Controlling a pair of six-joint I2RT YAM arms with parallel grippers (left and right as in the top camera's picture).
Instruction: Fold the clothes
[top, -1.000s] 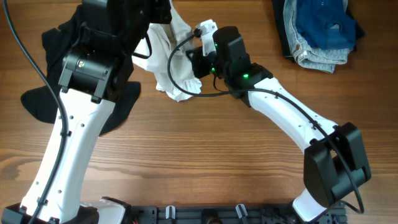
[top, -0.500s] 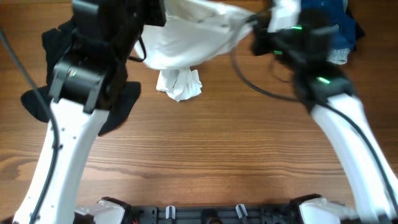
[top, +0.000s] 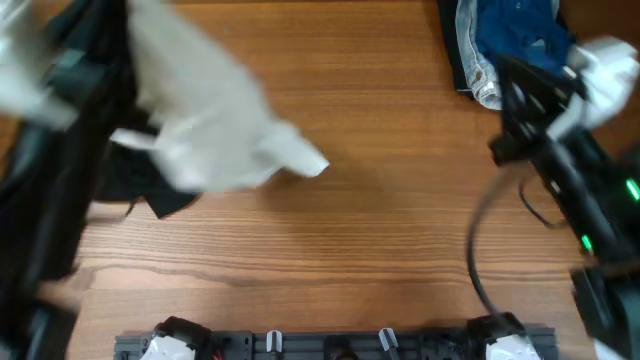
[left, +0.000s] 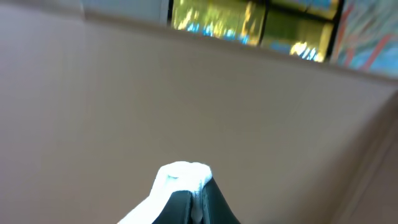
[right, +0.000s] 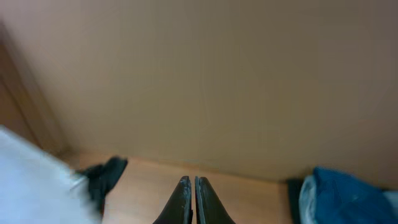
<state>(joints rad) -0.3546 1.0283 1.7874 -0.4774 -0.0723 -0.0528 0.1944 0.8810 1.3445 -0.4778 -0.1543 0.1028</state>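
Observation:
The robot's left gripper should next bring the white edge down past the black garment toward the denim pile, then let go of it on the empty wood there.
A white garment (top: 215, 140) hangs blurred over the left of the table, partly over a black garment (top: 130, 180). My left gripper (left: 196, 198) is shut on a bunched edge of the white garment (left: 180, 177) and holds it up; in the overhead view the gripper's fingers are out of frame. My right gripper (right: 193, 190) is shut and empty, raised above the table at the right. The right arm (top: 560, 165) is blurred in the overhead view. The right wrist view shows the white garment (right: 31, 180) and the black garment (right: 102, 174) at its left.
A pile of blue denim clothes (top: 515, 40) lies at the back right corner and shows in the right wrist view (right: 342, 193). The wooden table (top: 380, 220) is bare between the arms. A brown wall stands behind the table.
The right gripper has let go of the white garment and swung far right. The left arm has swung left and up, carrying the white garment with it.

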